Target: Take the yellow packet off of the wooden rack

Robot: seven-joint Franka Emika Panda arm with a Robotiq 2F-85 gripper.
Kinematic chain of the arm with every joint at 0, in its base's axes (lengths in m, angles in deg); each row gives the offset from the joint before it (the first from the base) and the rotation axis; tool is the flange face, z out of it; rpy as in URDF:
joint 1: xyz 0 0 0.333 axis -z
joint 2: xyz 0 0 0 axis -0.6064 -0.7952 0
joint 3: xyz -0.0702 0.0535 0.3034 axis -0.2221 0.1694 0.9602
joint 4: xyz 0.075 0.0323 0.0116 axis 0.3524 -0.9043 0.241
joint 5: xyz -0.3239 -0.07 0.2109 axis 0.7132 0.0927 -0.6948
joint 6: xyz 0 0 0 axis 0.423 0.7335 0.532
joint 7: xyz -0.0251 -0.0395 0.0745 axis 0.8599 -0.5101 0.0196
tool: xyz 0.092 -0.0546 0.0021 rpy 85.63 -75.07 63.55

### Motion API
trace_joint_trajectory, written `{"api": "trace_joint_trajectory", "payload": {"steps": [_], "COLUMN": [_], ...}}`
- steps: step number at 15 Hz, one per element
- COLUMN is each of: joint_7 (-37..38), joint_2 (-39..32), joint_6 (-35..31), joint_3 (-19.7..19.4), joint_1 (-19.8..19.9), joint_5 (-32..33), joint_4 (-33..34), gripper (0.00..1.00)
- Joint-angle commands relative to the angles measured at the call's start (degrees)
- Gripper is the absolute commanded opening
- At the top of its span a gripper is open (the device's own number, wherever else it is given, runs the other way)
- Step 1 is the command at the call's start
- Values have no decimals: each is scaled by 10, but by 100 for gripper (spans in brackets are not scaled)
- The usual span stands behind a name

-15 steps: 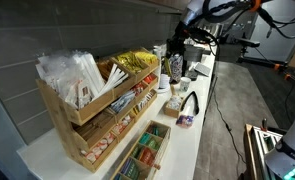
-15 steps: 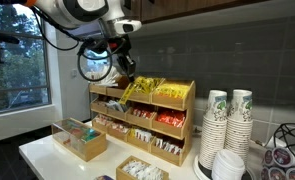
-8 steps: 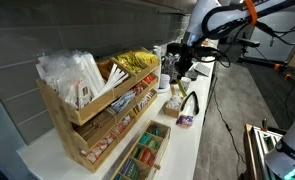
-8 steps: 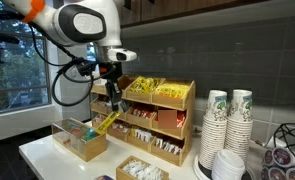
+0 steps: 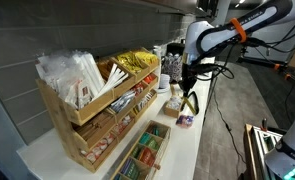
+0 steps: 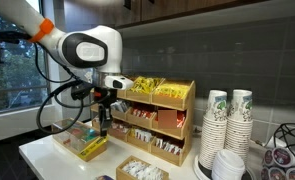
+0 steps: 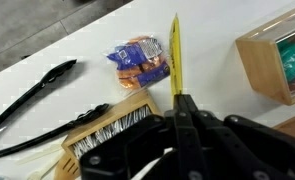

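I should lower my gripper down and to its right in the wrist view and release the packet there, because open counter (image 6: 112,162) (image 7: 209,80) lies that way beside the wooden box.
My gripper (image 7: 180,97) is shut on a yellow packet (image 7: 175,52), seen edge-on and sticking out past the fingertips. In an exterior view the gripper (image 6: 99,130) holds the packet (image 6: 92,147) low over the counter, in front of the wooden rack (image 6: 173,128) and clear of it. More yellow packets (image 6: 153,90) lie in the rack's top tier. The rack (image 5: 71,112) and its yellow packets (image 5: 135,62) also show in the exterior view where the gripper (image 5: 186,92) hangs over the counter's far end.
A low wooden tray (image 6: 69,146) of small compartments sits off to one side of the held packet. Stacked paper cups (image 6: 227,122) stand beside the rack. Below the gripper lie black tongs (image 7: 32,90), a blue-orange packet (image 7: 139,58), a sachet tray (image 7: 105,127) and a wooden box (image 7: 249,66).
The gripper has come down and away from the rack's top tier with the yellow packet in it, and now hangs low over the counter.
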Motion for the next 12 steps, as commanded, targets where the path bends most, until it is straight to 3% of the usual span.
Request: {"api": "trace_joint_trajectory", "payload": {"steps": [1, 6, 12], "joint_7": [-1, -30, -82], "joint_2": [-22, -59, -90], "joint_6": [-27, -136, -182], "joint_3": [4, 13, 31], "joint_1": [1, -13, -25], "joint_5": [-14, -82, -174], "joint_4": [-15, -20, -15], "gripper": [0, 0, 0]}}
